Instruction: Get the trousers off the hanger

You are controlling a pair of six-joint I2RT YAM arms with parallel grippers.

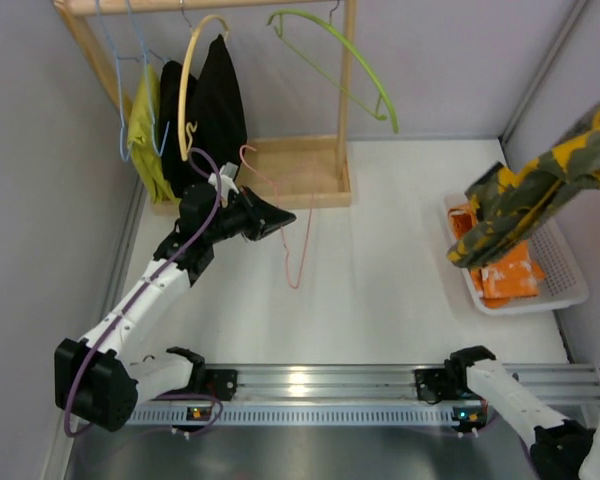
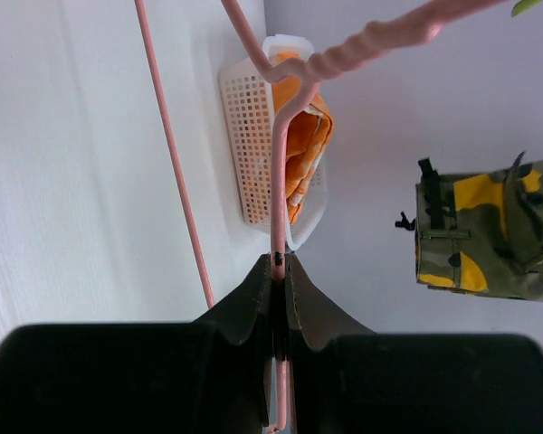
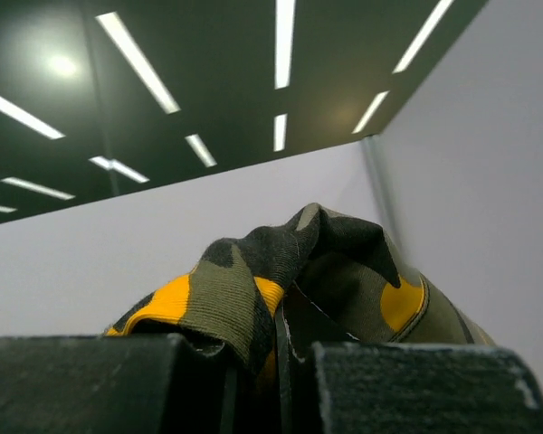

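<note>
The white basket stands below my right gripper. I will tilt that gripper downward next and bring it down over the basket to release the trousers (image 1: 540, 185), which are already clear of the bare hanger.
The pale-pink wire hanger (image 1: 305, 232) is bare and hangs in the air in front of the rack. My left gripper (image 1: 280, 218) is shut on its wire. In the left wrist view the jaws (image 2: 279, 262) pinch the pink wire (image 2: 277, 181) tightly. The camouflage trousers (image 1: 540, 185) are held high at the right, above the white basket and well apart from the hanger. They also show in the left wrist view (image 2: 489, 235). My right gripper (image 3: 276, 348) is shut on a fold of the trousers (image 3: 244, 280). It is hidden in the top view.
A wooden rack (image 1: 290, 175) at the back holds a yellow hanger with a black garment (image 1: 218, 100), a lime-green hanger (image 1: 355, 65) and a yellow-green garment (image 1: 145, 135). A white basket (image 1: 565, 295) with orange cloth (image 1: 510, 275) stands at the right wall.
</note>
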